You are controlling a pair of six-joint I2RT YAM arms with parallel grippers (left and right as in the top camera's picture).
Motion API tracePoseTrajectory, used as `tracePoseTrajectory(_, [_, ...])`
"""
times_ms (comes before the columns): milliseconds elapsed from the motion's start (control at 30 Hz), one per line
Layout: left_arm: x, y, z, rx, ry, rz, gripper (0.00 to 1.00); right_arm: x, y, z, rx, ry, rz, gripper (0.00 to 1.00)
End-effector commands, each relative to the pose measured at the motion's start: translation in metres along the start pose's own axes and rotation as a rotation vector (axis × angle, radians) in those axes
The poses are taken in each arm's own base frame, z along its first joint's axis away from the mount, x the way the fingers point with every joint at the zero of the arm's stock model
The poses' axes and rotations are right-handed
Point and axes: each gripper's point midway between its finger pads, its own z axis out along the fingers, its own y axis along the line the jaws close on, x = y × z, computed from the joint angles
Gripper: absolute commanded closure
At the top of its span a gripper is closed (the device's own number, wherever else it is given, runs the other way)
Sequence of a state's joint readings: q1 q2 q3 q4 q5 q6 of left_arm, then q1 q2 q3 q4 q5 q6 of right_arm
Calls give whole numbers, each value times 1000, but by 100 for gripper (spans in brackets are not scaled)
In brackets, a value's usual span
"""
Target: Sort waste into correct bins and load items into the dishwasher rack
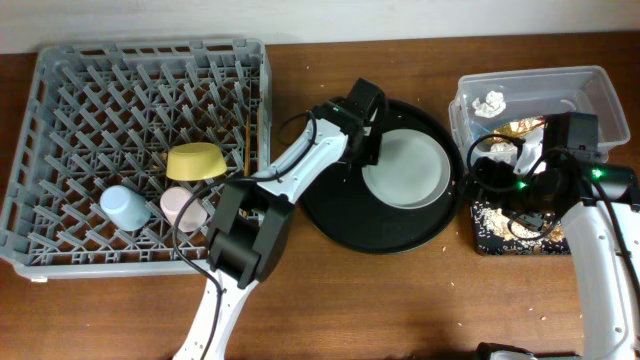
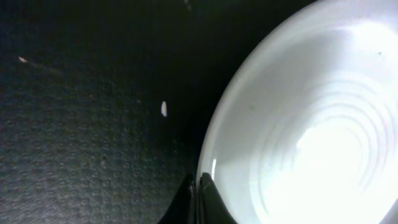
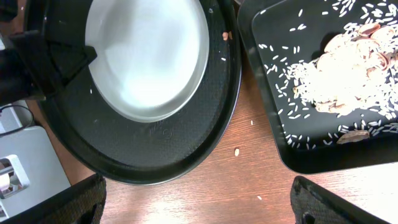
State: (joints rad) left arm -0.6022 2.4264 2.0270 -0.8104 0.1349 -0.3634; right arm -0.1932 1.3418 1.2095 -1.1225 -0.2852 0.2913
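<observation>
My left gripper holds the plate and will next go up, then left in the overhead view, to release it in the rack's far rows, since they're empty.
A pale grey plate lies on the large round black tray. My left gripper is at the plate's left rim. In the left wrist view its fingers are closed on the rim of the plate. My right gripper hovers open and empty over the table between the round tray and the shallow black bin. That bin holds food scraps and crumbs. The clear tub holds white tissue and a gold wrapper.
The grey dishwasher rack at the left holds a yellow bowl, a light-blue cup, a pink cup and chopsticks near its right wall. A few crumbs lie on the wood.
</observation>
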Motion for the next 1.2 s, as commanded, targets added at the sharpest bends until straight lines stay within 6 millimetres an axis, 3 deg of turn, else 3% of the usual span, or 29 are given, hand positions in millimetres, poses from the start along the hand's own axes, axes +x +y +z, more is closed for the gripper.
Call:
tracePoseTrajectory(0, [9, 24, 7, -169, 8, 24, 100, -2, -1, -2, 7, -12, 3, 5])
tracePoseTrajectory(67, [15, 27, 3, -177, 37, 21, 100, -2, -2, -2, 7, -12, 3, 5])
tracePoseTrajectory(100, [15, 32, -9, -187, 56, 8, 100, -2, -2, -2, 7, -11, 3, 5])
tracePoseTrajectory(133, [4, 39, -44, -193, 43, -17, 100, -2, -1, -2, 7, -11, 3, 4])
tracePoseTrajectory(200, [-21, 62, -126, -209, -43, -84, 100, -2, -1, -2, 7, -11, 3, 4])
tracePoseTrajectory(233, [-31, 92, -189, -287, -131, -126, 100, -2, -2, -2, 8, -11, 3, 5])
tracePoseTrajectory(267, [-32, 114, -229, -355, -193, -149, 100, -2, -2, -2, 7, -11, 3, 5])
tracePoseTrajectory(333, [-12, 188, -355, -725, -354, -219, 100, -2, -1, -2, 7, -12, 3, 5])
tracePoseTrajectory(400, [15, 233, -428, -1037, -385, -245, 100, -2, -2, -2, 7, -12, 3, 5])
tracePoseTrajectory(433, [33, 256, -454, -1208, -340, -266, 100, -2, -2, -2, 7, -12, 3, 5])
tracePoseTrajectory(533, [51, 300, -472, -1455, -298, -350, 100, -2, -2, -2, 8, -11, 3, 5])
tracePoseTrajectory(567, [55, 314, -468, -1499, -287, -376, 100, -2, -2, -2, 7, -11, 3, 4])
tracePoseTrajectory(700, [67, 358, -412, -1522, -256, -442, 100, -2, -2, -2, 7, -12, 3, 5])
tracePoseTrajectory(833, [75, 372, -352, -1436, -247, -446, 100, -2, -1, -2, 7, -12, 3, 4])
tracePoseTrajectory(900, [78, 374, -341, -1426, -237, -443, 100, -2, -1, -2, 7, -12, 3, 5])
tracePoseTrajectory(933, [77, 373, -342, -1425, -242, -442, 64, -2, -1, -2, 7, -12, 3, 5])
tracePoseTrajectory(967, [77, 371, -344, -1423, -246, -441, 36, -2, -1, -2, 7, -12, 3, 5])
tracePoseTrajectory(1000, [71, 360, -348, -1350, -292, -446, 20, -2, -1, -2, 7, -10, 3, 5])
tracePoseTrajectory(1067, [60, 333, -349, -1088, -394, -464, 16, -2, -1, -2, 6, -11, 3, 5])
tracePoseTrajectory(1100, [53, 309, -360, -924, -469, -457, 16, -1, 3, -3, -20, -6, -12, 6])
tracePoseTrajectory(1167, [42, 235, -383, -526, -600, -343, 16, 2, 36, -14, -199, -20, -215, 9])
